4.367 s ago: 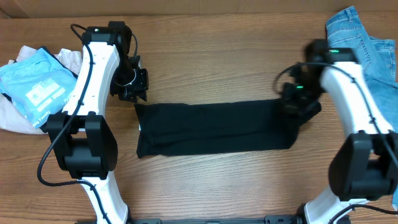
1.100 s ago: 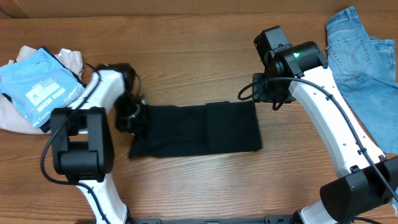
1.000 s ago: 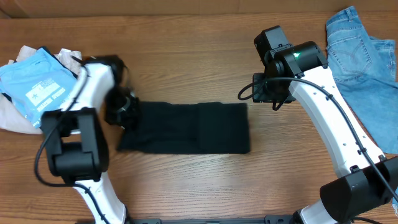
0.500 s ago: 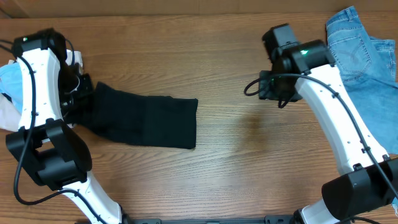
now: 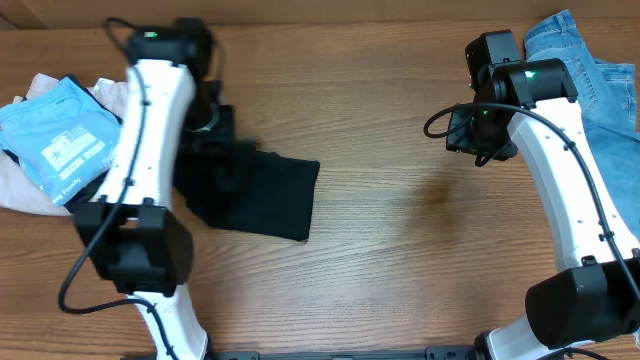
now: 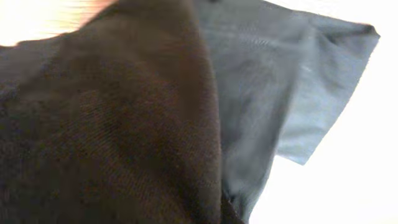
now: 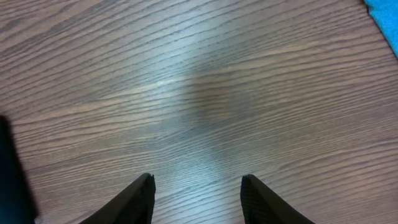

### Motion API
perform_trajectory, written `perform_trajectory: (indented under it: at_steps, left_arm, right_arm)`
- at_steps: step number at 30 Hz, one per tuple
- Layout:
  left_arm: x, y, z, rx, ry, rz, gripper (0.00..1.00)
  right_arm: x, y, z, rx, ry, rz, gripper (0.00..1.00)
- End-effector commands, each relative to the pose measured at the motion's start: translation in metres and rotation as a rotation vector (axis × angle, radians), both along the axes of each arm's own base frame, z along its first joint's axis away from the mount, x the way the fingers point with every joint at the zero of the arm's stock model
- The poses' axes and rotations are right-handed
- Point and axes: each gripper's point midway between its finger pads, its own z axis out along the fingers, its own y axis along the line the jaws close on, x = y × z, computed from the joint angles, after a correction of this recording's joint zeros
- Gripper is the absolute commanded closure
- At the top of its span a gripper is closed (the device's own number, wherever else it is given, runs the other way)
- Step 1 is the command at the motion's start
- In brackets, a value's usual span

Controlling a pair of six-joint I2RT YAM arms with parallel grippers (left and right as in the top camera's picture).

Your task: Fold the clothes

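Observation:
The shirt's flat part [image 5: 274, 190] is right of my left gripper in the overhead view, so I will carry the raised end over it and release.
The black T-shirt [image 5: 268, 195] lies folded on the left half of the wooden table, its left end bunched and lifted up toward my left gripper [image 5: 218, 128]. My left gripper is shut on that raised end. In the left wrist view black fabric [image 6: 124, 124] fills the left half of the frame and hides the fingers. My right gripper [image 5: 478, 140] is open and empty over bare wood at the right, well away from the shirt. Its two fingertips [image 7: 196, 193] show apart above the table.
Light-blue denim jeans [image 5: 592, 80] lie at the back right corner. A sky-blue garment with white print [image 5: 60, 135] sits on pale cloth [image 5: 25, 190] at the far left. A blue edge [image 7: 384, 9] shows at the top right of the right wrist view.
My left gripper has risen a little, lifting the shirt's left end. My right arm has drifted a little to the right.

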Motion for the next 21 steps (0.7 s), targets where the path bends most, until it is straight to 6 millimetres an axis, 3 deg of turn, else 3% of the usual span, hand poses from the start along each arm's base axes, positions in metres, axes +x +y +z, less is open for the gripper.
perform_trajectory:
  at_steps: [1, 5, 10, 15, 21]
  left_arm:
    - [-0.005, -0.032, 0.015, -0.019, -0.044, -0.019, 0.93]
    - [-0.015, -0.068, 0.012, -0.001, -0.040, -0.098, 0.93]
    - [-0.024, -0.094, 0.002, 0.043, -0.021, -0.177, 0.88]
    - [-0.030, -0.106, -0.010, 0.056, 0.014, -0.205, 0.88]
    - [-0.034, -0.106, -0.020, 0.068, 0.058, -0.207, 0.87]
  right_arm:
    - [0.004, -0.002, 0.008, -0.007, -0.031, 0.003, 0.52]
    - [0.004, -0.002, 0.008, -0.011, -0.029, 0.020, 0.52]
    - [0.003, -0.002, 0.008, -0.011, -0.028, 0.024, 0.52]
    - [0.003, -0.002, 0.008, -0.011, -0.027, 0.024, 0.52]
    - [0.002, -0.002, 0.008, -0.012, -0.023, 0.024, 0.52]
